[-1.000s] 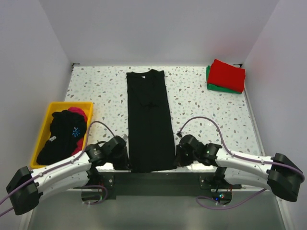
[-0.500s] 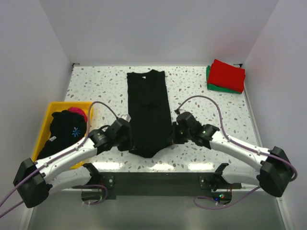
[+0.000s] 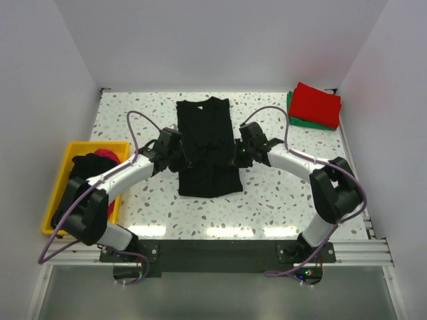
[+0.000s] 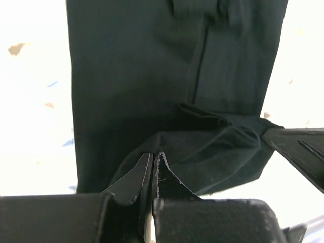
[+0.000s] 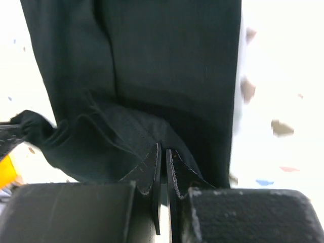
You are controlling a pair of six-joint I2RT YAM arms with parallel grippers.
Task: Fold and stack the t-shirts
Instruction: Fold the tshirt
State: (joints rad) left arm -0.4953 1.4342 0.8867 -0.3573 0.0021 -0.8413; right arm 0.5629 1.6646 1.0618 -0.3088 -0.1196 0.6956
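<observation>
My right gripper will carry the hem outward along the shirt's edge toward the shirt's far end (image 3: 224, 104), as the shirt's far part still lies uncovered beyond the doubled cloth.
A black t-shirt (image 3: 205, 137) lies lengthwise in the middle of the table, its near part doubled over toward the far end. My left gripper (image 3: 179, 155) is shut on the shirt's bottom hem at its left edge. My right gripper (image 3: 235, 155) is shut on the hem at the right edge. Both hold the hem above the shirt's middle. In the left wrist view the pinched hem (image 4: 202, 152) drapes over the flat cloth, and the right wrist view shows the same hem (image 5: 111, 142). A folded red shirt (image 3: 316, 104) lies on a folded green one (image 3: 293, 120) at the far right corner.
A yellow bin (image 3: 56, 193) at the left table edge holds a crumpled black garment (image 3: 90, 170) and a pink/magenta one (image 3: 107, 155). White walls close in the far side and both flanks. The arms' cables loop above the table near the shirt.
Both grippers have carried the shirt's bottom hem from the near table edge toward the far end, doubling the lower part of the shirt over itself.
</observation>
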